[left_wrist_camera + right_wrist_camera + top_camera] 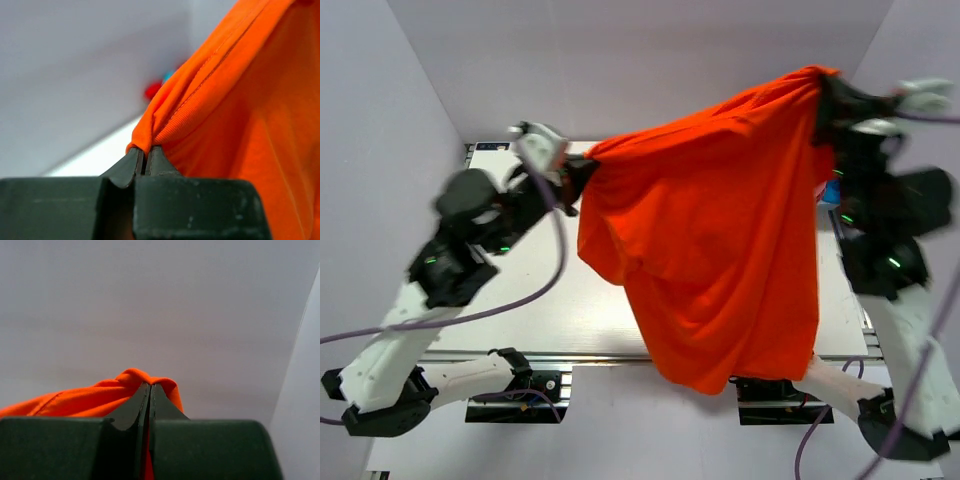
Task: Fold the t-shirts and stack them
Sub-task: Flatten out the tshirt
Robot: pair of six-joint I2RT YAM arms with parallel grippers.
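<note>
The left gripper needs to move down and outward onto the far part of the table next, tilting its fingers down, because the lower part of the shirt droops past the table's near edge.
A bright orange-red t-shirt (pixel 720 230) hangs in the air above the white table (pixel 550 300), stretched between both arms. My left gripper (pixel 582 168) is shut on the shirt's left corner, and the left wrist view shows the hem (pixel 200 95) pinched at the fingertips (pixel 145 152). High at the right, my right gripper (pixel 825 85) is shut on the other corner; a fold of cloth (pixel 130 382) bulges over its fingertips (pixel 150 387). The shirt's lower part droops past the table's near edge. Blurred red and teal cloth (pixel 159 87) lies far off on the table in the left wrist view.
Pale walls enclose the table at the back and on both sides. A small blue thing (pixel 831 192) peeks out beside the right arm, mostly hidden by the shirt. Cables (pixel 520 300) loop from the left arm over the table's near left part.
</note>
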